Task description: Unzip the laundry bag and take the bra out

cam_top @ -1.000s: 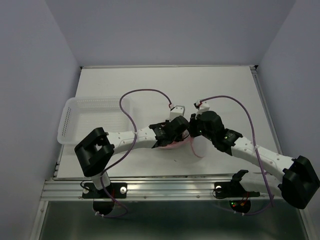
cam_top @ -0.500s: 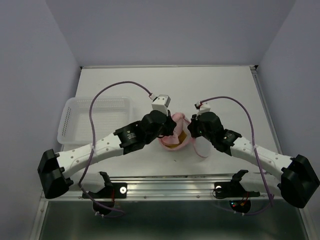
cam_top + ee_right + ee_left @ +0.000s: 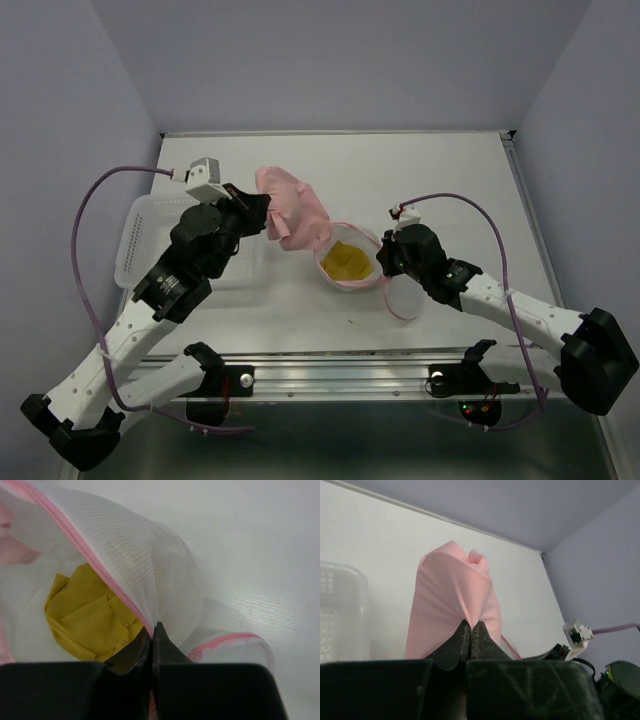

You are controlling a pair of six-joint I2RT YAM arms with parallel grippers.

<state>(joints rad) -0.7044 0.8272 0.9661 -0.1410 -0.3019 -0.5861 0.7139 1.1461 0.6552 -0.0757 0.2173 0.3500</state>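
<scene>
My left gripper swings to the left in the top view next, goes down and lets go of the bra inside the empty white basket.
The white mesh laundry bag with pink zipper trim lies open at mid-table, a yellow cloth showing inside. My right gripper is shut on the bag's pink-trimmed rim, holding it open; the yellow cloth shows in the right wrist view. My left gripper is shut on the pink cloth, which hangs lifted above the table up and left of the bag. In the left wrist view the pink cloth stands pinched between the fingertips.
A white plastic basket stands at the table's left edge, partly under my left arm; its wall shows in the left wrist view. The bag's unzipped flap lies beside the right gripper. Grey walls enclose the table.
My left arm has swung up and left, pulling the pink cloth out of the bag. The bag's mouth now shows the yellow cloth. The right gripper has held still on the rim.
</scene>
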